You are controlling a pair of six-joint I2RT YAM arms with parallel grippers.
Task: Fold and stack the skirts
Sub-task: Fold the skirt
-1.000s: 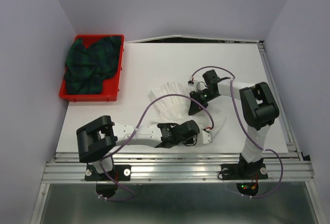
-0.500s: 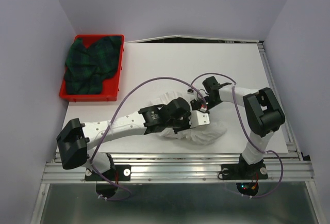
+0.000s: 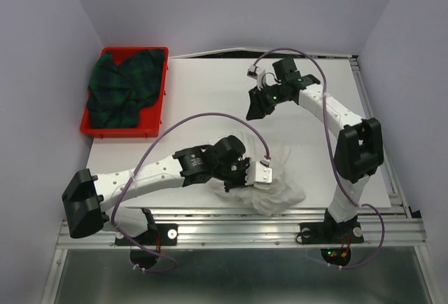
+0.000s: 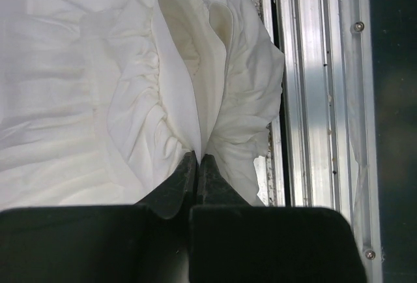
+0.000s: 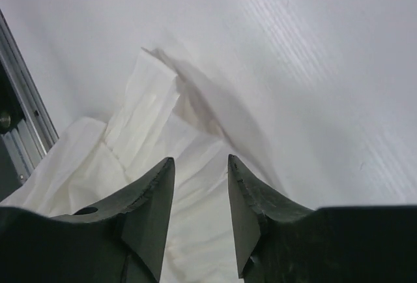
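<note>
The white skirt bunches beside the bar, so next I should pull its pinched fold in my left gripper outward to the table's middle and let go there.
The white skirt (image 3: 274,181) lies bunched near the table's front edge. My left gripper (image 3: 243,176) is shut on a fold of it; in the left wrist view the tips (image 4: 197,158) pinch a raised ridge of the white skirt (image 4: 130,100). My right gripper (image 3: 255,109) is open and empty, raised over the back middle of the table. In the right wrist view its tips (image 5: 201,165) hover above the white skirt (image 5: 146,130) without touching it. The plaid skirt (image 3: 122,87) lies crumpled in the red tray (image 3: 120,133) at the back left.
An aluminium rail (image 3: 238,213) runs along the table's near edge, close to the white skirt; it also shows in the left wrist view (image 4: 313,100). Purple cables loop over both arms. The white table (image 3: 210,87) is walled on three sides.
My right gripper has left the white skirt and risen toward the back of the table. My left gripper has drawn the skirt's fold toward the front edge, bunching the cloth.
</note>
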